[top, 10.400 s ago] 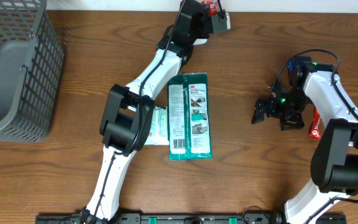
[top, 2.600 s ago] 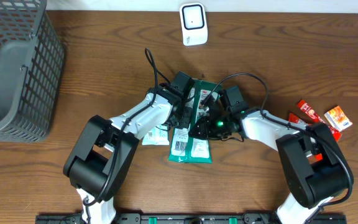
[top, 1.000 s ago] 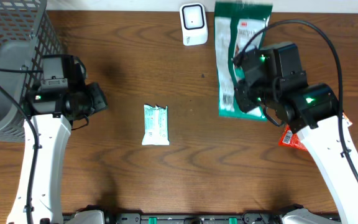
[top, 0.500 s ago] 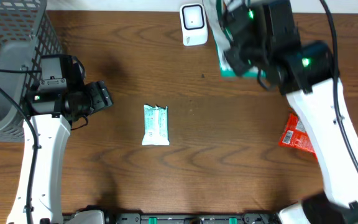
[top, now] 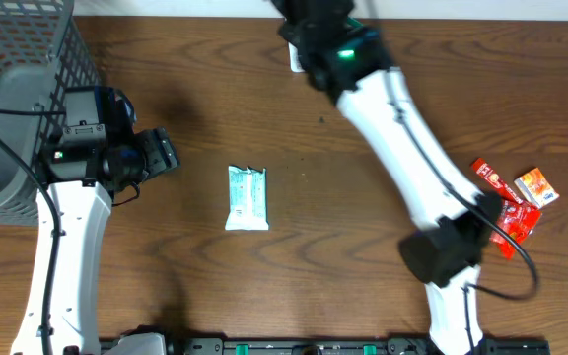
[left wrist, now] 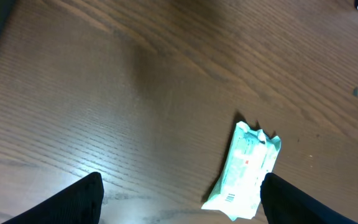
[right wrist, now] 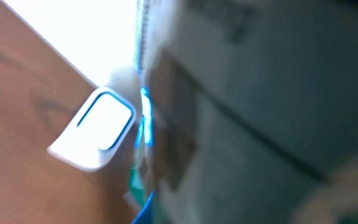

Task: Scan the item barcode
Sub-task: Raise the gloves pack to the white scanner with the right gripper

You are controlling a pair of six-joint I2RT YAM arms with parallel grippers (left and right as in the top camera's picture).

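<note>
My right gripper needs to sweep past the scanner (top: pixel 293 61) and then go back to let go of the package by the red snack packets, which are to its right in the overhead view.
The item is a large green package (right wrist: pixel 185 124). It fills the right wrist view as a close blur, its edge next to the white scanner (right wrist: pixel 95 130). From overhead, my right gripper (top: pixel 309 18) is at the table's far edge, shut on the package, which the arm hides. Only a sliver of the scanner (top: pixel 293 61) shows beside the arm. At the left of the table my left gripper (top: pixel 158 154) hangs open and holds nothing. In its own view the left gripper (left wrist: pixel 182 205) hangs above wood with a small pale green packet on it.
The small pale green packet (top: pixel 247 197) lies mid-table. A grey wire basket (top: pixel 18 108) stands at the far left. Red snack packets (top: pixel 506 202) lie at the right, near the right arm's base.
My right arm has swung the green package up from mid-table to right over the scanner at the table's far edge. The left arm has moved from the far edge to the left, by the basket, and its gripper has opened.
</note>
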